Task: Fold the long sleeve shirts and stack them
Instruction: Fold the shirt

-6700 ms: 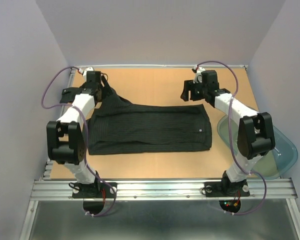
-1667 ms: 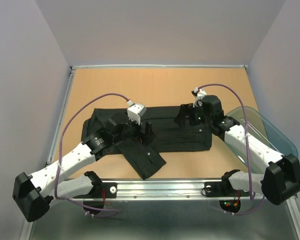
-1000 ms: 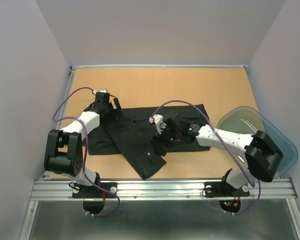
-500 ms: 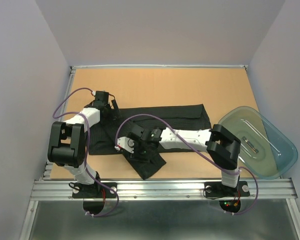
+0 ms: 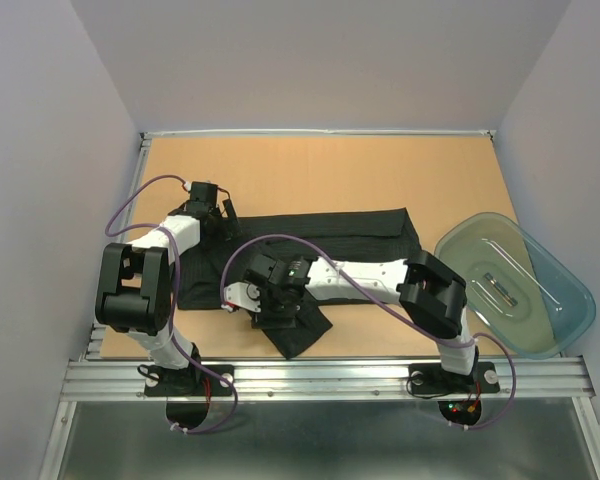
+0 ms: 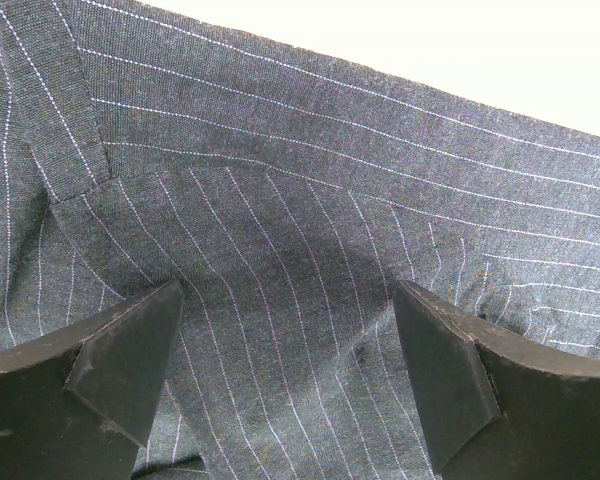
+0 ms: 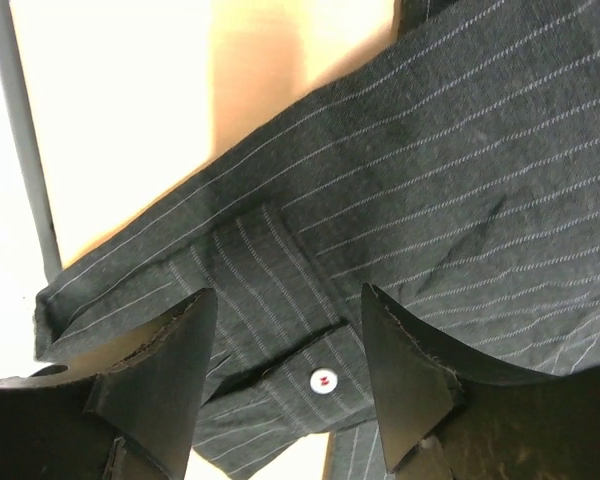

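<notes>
The raised fold of cloth (image 7: 292,308) beside the white button (image 7: 323,380) gets my open right gripper lowered onto it next, since it lies below, between the spread fingers.
One black pinstriped long sleeve shirt (image 5: 365,235) lies folded in a long band across the middle of the table. One cuffed sleeve (image 5: 302,338) runs diagonally toward the near edge. My left gripper (image 5: 220,215) is open over the shirt's far left end; in the left wrist view (image 6: 285,375) striped cloth (image 6: 280,220) lies between its spread fingers. My right arm reaches far left, and its gripper (image 5: 278,315) is open low over the sleeve. In the right wrist view (image 7: 285,375) the cuff with a white button (image 7: 323,380) lies between the fingers. No other shirt shows.
A clear teal plastic bin (image 5: 520,290) stands at the table's right edge, partly off it. The tan tabletop (image 5: 310,170) has a raised rail along its far and left sides. The metal mounting rail (image 5: 320,375) runs along the near edge.
The sleeve has been laid diagonally over the shirt's front. My right arm has swept left along the shirt to the cuff. My left gripper went back to the far left end and stays there.
</notes>
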### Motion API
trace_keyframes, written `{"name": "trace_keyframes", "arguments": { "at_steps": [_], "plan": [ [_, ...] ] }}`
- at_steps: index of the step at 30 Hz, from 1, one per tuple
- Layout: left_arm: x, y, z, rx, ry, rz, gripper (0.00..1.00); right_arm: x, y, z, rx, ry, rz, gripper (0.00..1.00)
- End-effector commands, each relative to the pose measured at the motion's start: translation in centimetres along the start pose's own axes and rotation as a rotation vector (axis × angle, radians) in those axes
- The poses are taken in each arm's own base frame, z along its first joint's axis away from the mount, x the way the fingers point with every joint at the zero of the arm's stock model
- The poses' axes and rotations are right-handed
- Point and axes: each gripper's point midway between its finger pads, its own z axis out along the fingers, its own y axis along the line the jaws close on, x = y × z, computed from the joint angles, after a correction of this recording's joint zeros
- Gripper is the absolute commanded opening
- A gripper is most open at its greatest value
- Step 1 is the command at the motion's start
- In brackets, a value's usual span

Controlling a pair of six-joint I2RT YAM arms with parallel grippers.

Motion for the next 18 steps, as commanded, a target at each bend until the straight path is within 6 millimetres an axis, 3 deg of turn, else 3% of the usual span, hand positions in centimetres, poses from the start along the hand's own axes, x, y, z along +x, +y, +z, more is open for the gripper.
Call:
{"name": "trace_keyframes", "arguments": {
  "at_steps": [1, 7, 18],
  "plan": [
    [-0.6, -0.1, -0.3, 0.0, -0.012, 0.008, 0.99, -1.9, -0.5, 0.1, 0.0, -0.03, -0.063, 0.65],
    [-0.6, 0.0, -0.3, 0.0, -0.012, 0.01, 0.99, -1.4, 0.0, 1.6, -0.033, -0.011, -0.067, 0.65],
    [-0.5, 0.1, -0.1, -0.01, -0.004, 0.012, 0.99, -0.5, 2.3, 1.6, -0.119, 0.019, -0.072, 0.59]
  ]
}}
